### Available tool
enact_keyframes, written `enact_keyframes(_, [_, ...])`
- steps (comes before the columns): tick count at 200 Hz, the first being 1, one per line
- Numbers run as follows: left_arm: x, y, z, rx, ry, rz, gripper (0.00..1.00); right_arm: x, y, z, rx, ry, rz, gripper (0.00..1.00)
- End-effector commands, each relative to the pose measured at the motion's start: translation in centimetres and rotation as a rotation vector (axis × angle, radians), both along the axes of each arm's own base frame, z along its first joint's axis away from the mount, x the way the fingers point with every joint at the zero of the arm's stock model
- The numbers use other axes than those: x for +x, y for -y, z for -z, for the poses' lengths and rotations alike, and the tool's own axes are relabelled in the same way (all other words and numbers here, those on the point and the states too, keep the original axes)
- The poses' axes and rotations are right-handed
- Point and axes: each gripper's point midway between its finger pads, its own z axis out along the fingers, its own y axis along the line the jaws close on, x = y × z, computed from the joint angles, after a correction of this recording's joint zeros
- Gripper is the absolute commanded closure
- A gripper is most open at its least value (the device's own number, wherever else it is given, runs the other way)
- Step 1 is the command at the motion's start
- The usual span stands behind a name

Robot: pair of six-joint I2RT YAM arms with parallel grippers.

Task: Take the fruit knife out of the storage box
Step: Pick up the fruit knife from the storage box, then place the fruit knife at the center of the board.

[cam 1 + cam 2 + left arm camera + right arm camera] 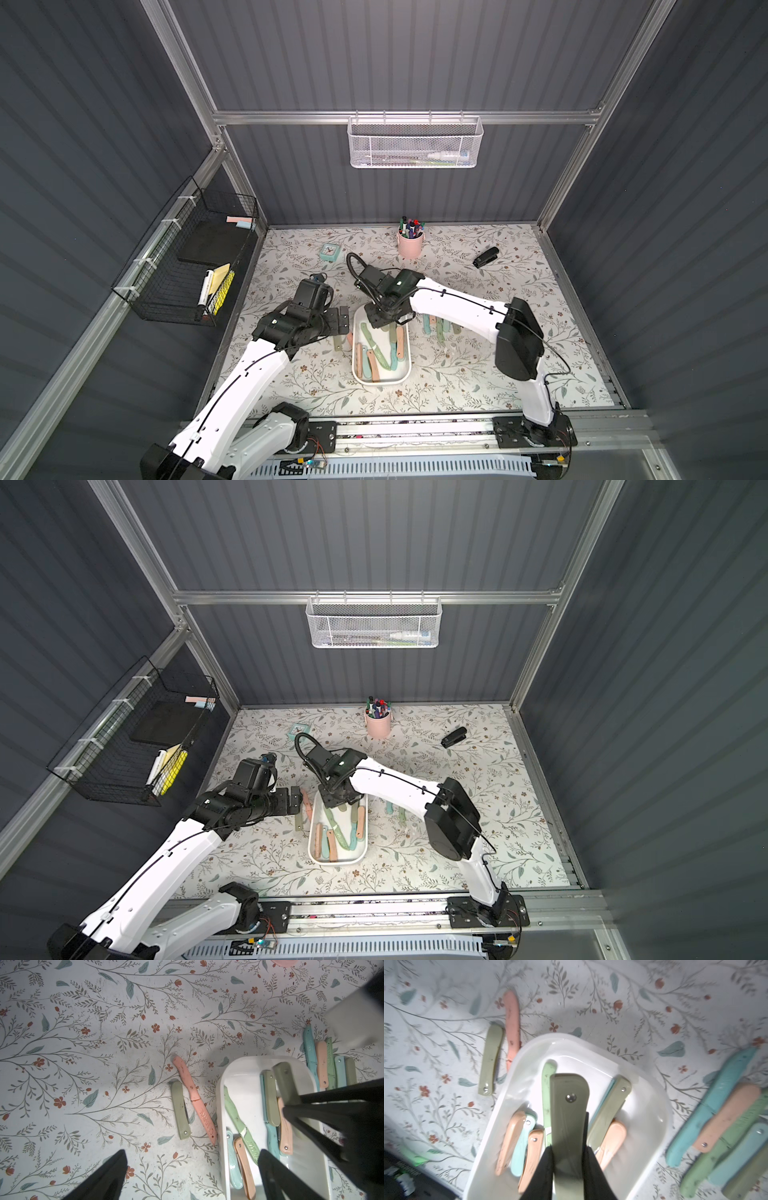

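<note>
The bare tabletop past the olive knife at the end of the row lies to the right of the box, so the right gripper will move over the side of the box and down to release there next.
The white storage box (383,381) (337,860) lies mid-table with several pastel fruit knives inside. My right gripper (569,1148) (380,320) is shut on an olive-green folded fruit knife (569,1109) (284,1080), which hangs tilted above the box's far end, clear of the others. In the right wrist view the box floor and a light-green knife show below it. My left gripper (193,1152) (343,320) stands open just left of the box rim (220,1105), nothing between its fingers.
A pink knife (194,1093) and an olive folded knife (179,1109) lie left of the box. Several more knives (440,328) lie to its right. Behind stand a pink pen cup (410,243), teal clock (330,251) and black stapler (485,257).
</note>
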Motion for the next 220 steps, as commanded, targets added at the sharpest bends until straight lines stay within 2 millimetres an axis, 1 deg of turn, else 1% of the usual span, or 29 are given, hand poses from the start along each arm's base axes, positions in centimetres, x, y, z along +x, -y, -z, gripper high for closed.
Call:
enact_keyframes(1, [-0.1, 0.2, 0.5, -0.008, -0.014, 0.013, 0.01, 0.5, 2.4, -2.4, 0.009, 0.05, 0.047, 0.83])
enact_keyframes(17, [-0.1, 0.6, 0.6, -0.025, -0.016, 0.032, 0.01, 1.1, 4.6, -3.1, 0.021, 0.06, 0.085, 0.82])
enact_keyframes(36, [-0.1, 1.5, 0.6, -0.059, -0.02, 0.067, 0.01, 2.0, 8.3, -2.4, 0.016, 0.035, 0.159, 0.82])
enact_keyframes(57, [-0.2, 2.7, 0.8, -0.102, -0.038, 0.118, 0.01, 3.0, 13.5, -0.6, -0.011, 0.005, 0.254, 0.82])
enact_keyframes(72, [-0.3, 3.9, 1.0, -0.14, -0.049, 0.178, 0.01, 3.3, 17.4, 1.0, -0.052, -0.016, 0.317, 0.82])
enact_keyframes(84, [-0.4, 4.4, 1.3, -0.145, -0.059, 0.224, 0.01, 3.5, 20.1, 2.4, -0.075, -0.042, 0.365, 0.82])
enact_keyframes(104, [-0.6, 5.5, 1.8, -0.186, -0.097, 0.262, 0.01, 3.6, 23.7, 4.4, -0.124, -0.078, 0.417, 0.82])
enact_keyframes(119, [-0.5, 5.7, 2.0, -0.188, -0.117, 0.265, 0.01, 3.6, 25.6, 5.7, -0.16, -0.105, 0.438, 0.82])
enact_keyframes(139, [-0.5, 5.7, 2.1, -0.19, -0.122, 0.266, 0.01, 3.7, 27.2, 7.6, -0.19, -0.149, 0.459, 0.82])
enact_keyframes(156, [-0.5, 5.7, 2.0, -0.188, -0.117, 0.264, 0.01, 3.8, 27.7, 8.9, -0.203, -0.187, 0.462, 0.82])
enact_keyframes(193, [-0.5, 5.5, 2.0, -0.183, -0.114, 0.26, 0.01, 4.4, 27.2, 10.6, -0.208, -0.217, 0.446, 0.83])
enact_keyframes(220, [-0.5, 5.5, 2.0, -0.181, -0.114, 0.261, 0.01, 4.9, 26.8, 11.4, -0.208, -0.243, 0.435, 0.82])
